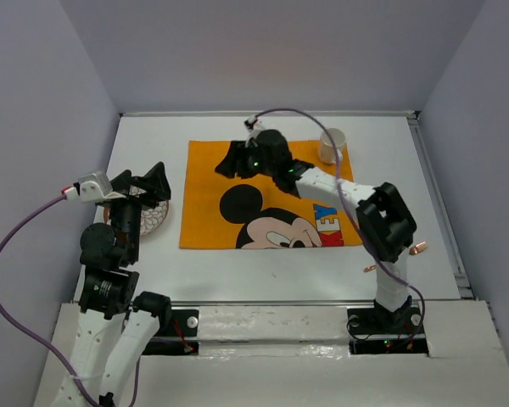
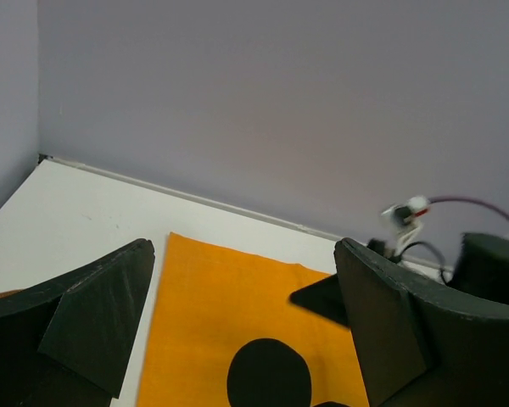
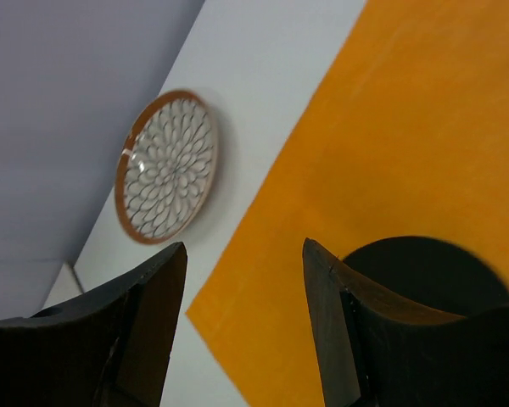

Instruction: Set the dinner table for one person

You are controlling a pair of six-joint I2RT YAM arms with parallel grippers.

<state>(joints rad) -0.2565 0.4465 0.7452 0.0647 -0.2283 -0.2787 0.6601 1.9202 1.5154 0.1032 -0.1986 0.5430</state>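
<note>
My right gripper moves down and back past the mat's edge to the plate's rim facing the mat (image 1: pixel 165 213) (image 3: pixel 208 186) next, since that rim is uncovered beside my left gripper.
The white dinner table (image 1: pixel 263 271) carries an orange Mickey Mouse placemat (image 1: pixel 267 195) at its middle. My right gripper (image 1: pixel 227 161) hovers over the mat's far left corner, open, with nothing between its fingers; the right wrist view shows that gripper (image 3: pixel 242 297) above the mat's edge (image 3: pixel 390 127). A round plate (image 1: pixel 153 219) with a brown rim and petal pattern lies left of the mat, also seen as the plate (image 3: pixel 165 165) from the right wrist. My left gripper (image 1: pixel 157 188) hangs wide open and empty over that plate; its wrist view has the gripper (image 2: pixel 237 314) facing the mat (image 2: pixel 229 305).
A pale cup (image 1: pixel 332 146) stands at the mat's far right corner. Two small copper-coloured cutlery pieces (image 1: pixel 418 248) lie on the table to the right, near the right arm's elbow. Grey walls close in the table on three sides.
</note>
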